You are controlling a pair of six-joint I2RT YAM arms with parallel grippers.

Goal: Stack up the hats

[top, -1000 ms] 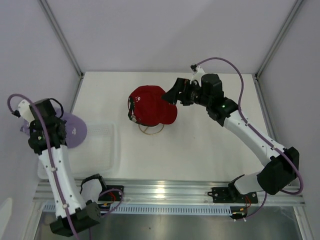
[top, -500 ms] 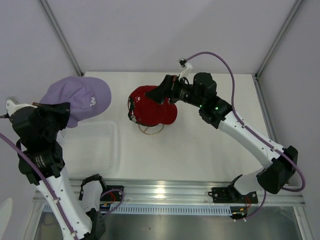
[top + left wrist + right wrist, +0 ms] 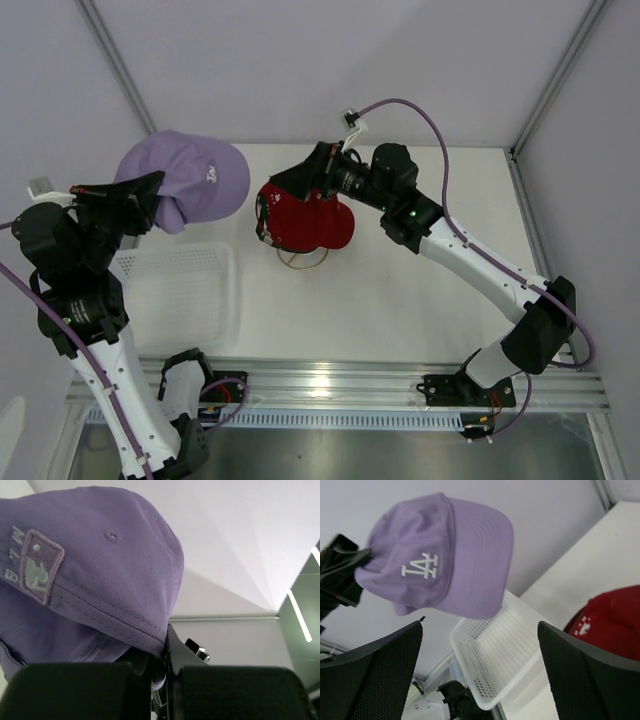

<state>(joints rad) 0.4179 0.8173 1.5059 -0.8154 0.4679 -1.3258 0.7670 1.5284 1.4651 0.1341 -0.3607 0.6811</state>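
Observation:
The lavender hat (image 3: 195, 180) goes over and down next in my left gripper and lands released on top of the red hat (image 3: 305, 220), below the gripper and to its right in the top view.
A lavender hat (image 3: 195, 180) hangs in the air at the upper left, pinched at its back edge by my left gripper (image 3: 140, 195). In the left wrist view its fabric (image 3: 90, 570) is clamped between the shut jaws of that gripper (image 3: 165, 655). A red hat (image 3: 305, 220) sits mid-table on a gold wire stand (image 3: 300, 262), with darker edges showing under its left rim. My right gripper (image 3: 300, 180) hovers open over the red hat's far side, holding nothing. Its wrist view shows the lavender hat (image 3: 445, 555), the red hat (image 3: 610, 620) and the wide-apart fingers (image 3: 370, 680).
A white mesh basket (image 3: 180, 300) lies on the table's left side, below the raised hat; it also shows in the right wrist view (image 3: 500, 655). White walls and metal frame posts enclose the table on three sides. A metal rail runs along the near edge.
My left arm lifted the lavender hat from low at the far left and carried it up and right toward the red hat. My right gripper shifted left over the red hat.

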